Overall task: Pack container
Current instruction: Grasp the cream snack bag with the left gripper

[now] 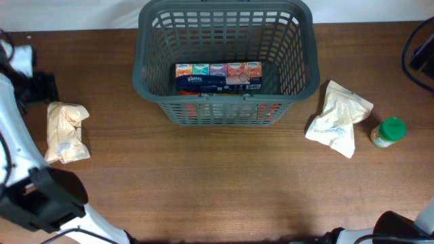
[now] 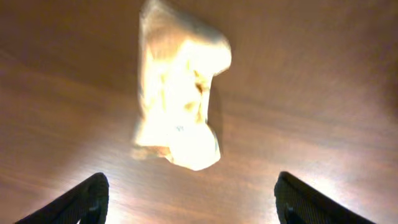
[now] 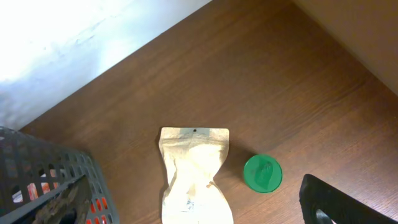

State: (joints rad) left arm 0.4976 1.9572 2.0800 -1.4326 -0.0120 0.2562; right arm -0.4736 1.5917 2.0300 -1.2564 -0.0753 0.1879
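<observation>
My left gripper lowers to the pouch's crumpled middle (image 1: pixel 66 132) (image 2: pixel 178 91) next, one finger toward each long edge, since the cream pouch still lies well below.
The dark grey basket (image 1: pixel 227 64) stands at the back middle of the table and holds a Kleenex tissue pack (image 1: pixel 218 76) with something red under it. The basket's corner shows in the right wrist view (image 3: pixel 50 180). A cream pouch (image 1: pixel 66 132) lies at the left. In the left wrist view this pouch (image 2: pixel 177 93) is just ahead of my open, empty left gripper (image 2: pixel 189 205). A second pale pouch (image 1: pixel 339 118) and a green-lidded jar (image 1: pixel 390 132) lie at the right. My right gripper (image 3: pixel 199 211) is open high above that pouch (image 3: pixel 193 180) and the jar (image 3: pixel 262 173).
The left arm (image 1: pixel 41 196) fills the left edge of the overhead view, with its wrist (image 1: pixel 42 87) by the left pouch. Part of the right arm (image 1: pixel 400 227) shows at the bottom right. A white wall lies beyond the table's back edge (image 3: pixel 124 56).
</observation>
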